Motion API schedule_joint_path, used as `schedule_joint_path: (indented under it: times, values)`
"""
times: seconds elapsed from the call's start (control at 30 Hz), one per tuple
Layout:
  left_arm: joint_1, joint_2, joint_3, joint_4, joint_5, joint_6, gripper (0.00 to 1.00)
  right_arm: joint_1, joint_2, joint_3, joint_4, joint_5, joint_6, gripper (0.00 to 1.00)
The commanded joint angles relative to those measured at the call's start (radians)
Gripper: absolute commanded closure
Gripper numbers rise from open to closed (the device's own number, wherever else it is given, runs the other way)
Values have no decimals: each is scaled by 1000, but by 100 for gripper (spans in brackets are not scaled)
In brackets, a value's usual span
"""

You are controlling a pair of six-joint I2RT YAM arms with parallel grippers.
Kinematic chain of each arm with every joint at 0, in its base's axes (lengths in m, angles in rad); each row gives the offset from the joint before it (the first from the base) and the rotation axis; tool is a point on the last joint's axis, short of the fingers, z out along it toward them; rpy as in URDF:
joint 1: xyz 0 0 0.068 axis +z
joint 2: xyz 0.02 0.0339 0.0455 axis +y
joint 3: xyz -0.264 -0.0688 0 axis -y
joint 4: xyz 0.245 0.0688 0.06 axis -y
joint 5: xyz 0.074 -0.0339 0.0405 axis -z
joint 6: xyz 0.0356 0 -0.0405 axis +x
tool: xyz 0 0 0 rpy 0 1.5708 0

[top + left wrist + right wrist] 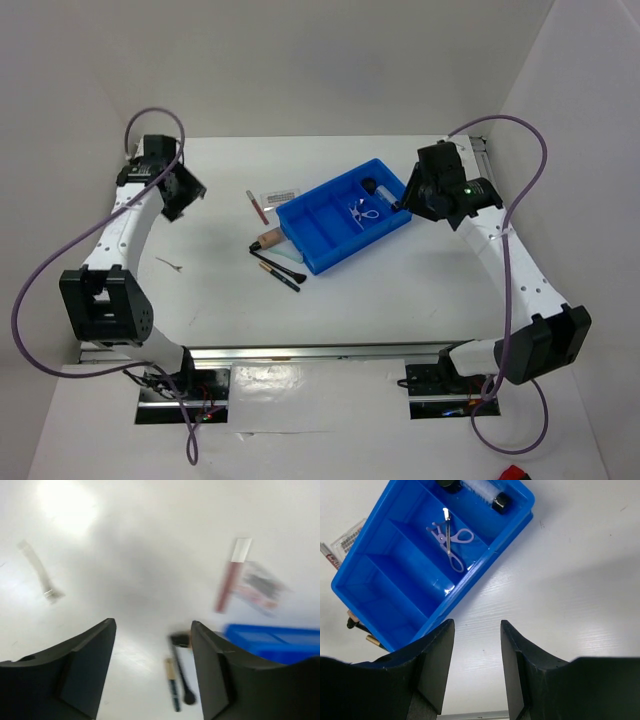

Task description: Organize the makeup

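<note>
The thin clip [168,264] lies alone on the tabletop, away from the blue tray [318,232], so the robot's left gripper will next move back and lower its open fingers over the clip.
The blue tray [318,232] lies mid-table and holds a black round jar [369,185], a clear bottle [386,194] and a lilac eyelash curler [365,211]. Left of it on the table lie a pink stick [258,206], a white card [280,196], a beige tube [271,239], a black brush [275,258] and a pencil [281,275]. A thin clip [168,264] lies apart at the left. My left gripper [188,198] is open and empty, above bare table [152,630]. My right gripper [412,198] is open and empty, by the tray's right end [477,625].
The left wrist view is blurred: pink stick [230,580], card [257,587], pencil [172,685], brush [182,677], tray corner [275,637], thin clip [40,572]. The right wrist view shows the tray's rim [485,562], eyelash curler [451,542] and bottle [477,490].
</note>
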Motion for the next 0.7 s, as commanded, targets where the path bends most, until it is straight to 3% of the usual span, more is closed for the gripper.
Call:
schedule_joint_path:
  times: [0.0, 0.17, 0.37, 0.67]
  values:
    - [107, 14, -119, -181, -96, -5, 24, -5, 11, -2, 78, -41, -14, 50]
    - [265, 67, -209, -115, 8, 46, 24, -5, 11, -2, 87, -50, -34, 49]
    - [333, 195, -206, -43, 56, 55, 25, -5, 22, -2, 87, -69, -34, 48]
    - [378, 302, -225, 43, 139, 26, 35, -5, 22, 7, 78, -60, -16, 48]
